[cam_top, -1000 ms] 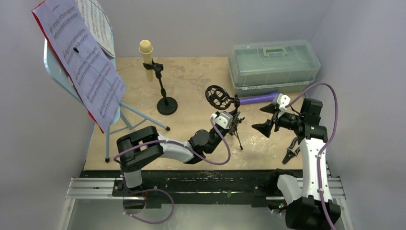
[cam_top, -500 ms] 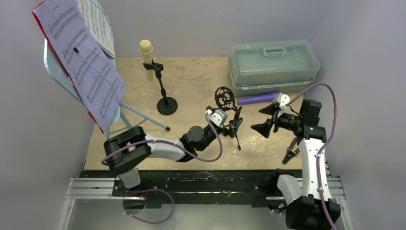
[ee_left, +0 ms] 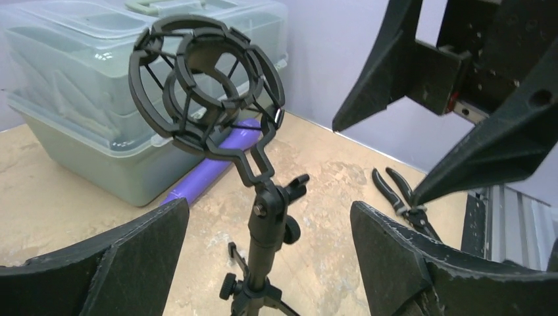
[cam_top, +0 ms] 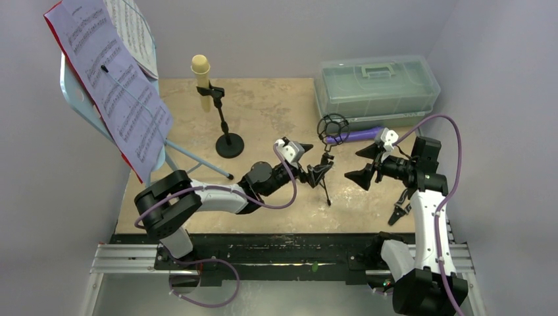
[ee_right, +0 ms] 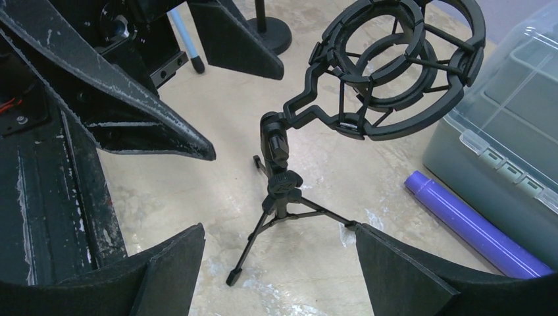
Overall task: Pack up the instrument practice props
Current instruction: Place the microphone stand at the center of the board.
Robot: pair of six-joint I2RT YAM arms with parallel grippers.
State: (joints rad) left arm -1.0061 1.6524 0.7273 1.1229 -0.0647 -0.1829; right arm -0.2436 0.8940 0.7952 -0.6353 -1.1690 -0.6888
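Observation:
I need to lower my left gripper next while tilting it level, then close it on the post below the cage's hinge, because the post stands between its open fingers.
A black mic holder, a small tripod with a ring-shaped cage on top, stands on the table mid-right. Its post is between the fingers of my left gripper, which is open and not touching it. My right gripper faces the holder from the right, open and empty. The purple microphone lies behind the holder. The cream microphone sits in a second holder with a round base. Sheet music and a red folder rest on the light-blue music rest at left.
A translucent grey-green box with a handle stands closed at the back right, just behind the purple microphone. Small black pliers lie near the right arm. The music rest's legs reach toward the left arm.
My left gripper has opened and let go of the tripod mic holder, then drawn back left. The holder's cage has swung right and it now stands by itself. The right arm held still.

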